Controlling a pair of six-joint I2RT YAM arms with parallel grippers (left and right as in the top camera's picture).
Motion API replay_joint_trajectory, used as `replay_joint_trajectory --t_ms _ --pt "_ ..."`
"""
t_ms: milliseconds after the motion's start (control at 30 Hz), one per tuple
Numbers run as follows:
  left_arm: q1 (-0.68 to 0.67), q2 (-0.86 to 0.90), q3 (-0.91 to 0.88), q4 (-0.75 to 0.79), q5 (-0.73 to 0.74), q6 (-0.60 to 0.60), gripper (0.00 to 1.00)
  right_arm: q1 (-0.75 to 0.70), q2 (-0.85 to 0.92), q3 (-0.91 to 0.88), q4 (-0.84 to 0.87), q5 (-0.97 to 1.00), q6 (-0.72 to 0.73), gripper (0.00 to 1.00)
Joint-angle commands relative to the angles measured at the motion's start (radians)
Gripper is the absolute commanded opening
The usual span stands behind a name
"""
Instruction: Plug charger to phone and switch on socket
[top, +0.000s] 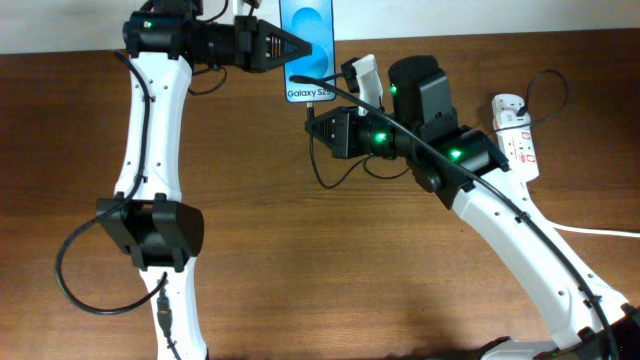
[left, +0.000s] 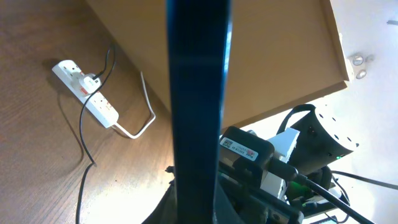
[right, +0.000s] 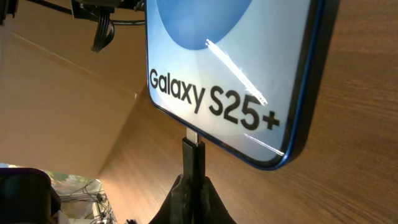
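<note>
The phone (top: 308, 40) is hanging above the wood, so my left gripper should next bring it down and back onto the tabletop to the left of the power strip and let go of it there.
My left gripper (top: 285, 47) is shut on the phone (top: 308, 40) and holds it by its front and back at the table's far edge. The screen is light blue with "Galaxy S25+" text (right: 230, 62). In the left wrist view the phone shows edge-on as a dark bar (left: 199, 93) between the fingers (left: 199, 208). My right gripper (top: 312, 124) (right: 194, 196) is shut on the charger's black plug (right: 193, 158). The plug's tip meets the phone's bottom edge at the port. The white socket (top: 516, 135) (left: 87, 93) lies at the right. The charger's thin black cable (left: 82, 134) runs from it.
The socket's thick white cord (top: 600, 230) (left: 147, 112) runs off to the right. A loop of black cable (top: 335, 178) hangs below the right gripper. A white board or wall (left: 273, 56) stands behind the table's far edge.
</note>
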Motion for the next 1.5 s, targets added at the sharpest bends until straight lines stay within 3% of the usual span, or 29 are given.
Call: replay_joint_trajectory --t_ms 0,733,767,800,833,900,967,1067,1200,1233,1300,1400,1467 --pt "-0.009 -0.016 0.012 -0.016 0.026 0.02 0.0 -0.012 0.002 0.017 0.032 0.089 0.008 0.04" --pt "-0.008 -0.016 0.012 -0.016 0.027 0.02 0.0 -0.05 0.002 0.025 0.052 0.066 0.011 0.07" --pt "-0.008 -0.016 0.012 -0.016 0.026 0.02 0.0 -0.05 0.002 0.025 0.052 0.066 0.011 0.13" --pt "-0.008 -0.016 0.012 -0.016 0.02 0.02 0.0 -0.05 0.002 0.025 0.051 0.066 0.011 0.25" --pt "-0.008 -0.016 0.012 -0.017 -0.027 0.019 0.0 -0.05 0.002 0.025 0.047 0.065 0.012 0.53" --pt "-0.008 -0.016 0.012 -0.017 -0.127 0.019 0.0 -0.05 0.002 0.025 -0.022 0.066 0.003 0.89" --pt "-0.01 -0.015 0.012 -0.067 -0.361 0.018 0.0 -0.05 0.002 0.025 -0.141 0.089 -0.007 1.0" --pt "-0.032 -0.014 -0.01 -0.175 -0.791 -0.049 0.0 -0.05 0.002 0.025 -0.28 0.142 -0.007 0.98" --pt "-0.095 -0.014 -0.205 -0.176 -0.858 -0.09 0.0 -0.05 0.002 0.025 -0.351 0.151 -0.007 0.98" --pt "-0.113 -0.014 -0.303 -0.137 -0.857 -0.147 0.0 -0.05 0.002 0.025 -0.374 0.151 -0.008 0.99" --pt "-0.14 -0.014 -0.44 -0.049 -0.79 -0.146 0.0 -0.05 0.002 0.025 -0.387 0.152 -0.018 0.99" --pt "-0.167 -0.014 -0.544 -0.007 -0.743 -0.16 0.0 -0.05 0.002 0.025 -0.391 0.152 -0.026 0.98" --pt "-0.173 -0.014 -0.614 0.121 -0.748 -0.218 0.0 -0.05 0.002 0.025 -0.396 0.152 -0.027 0.98"
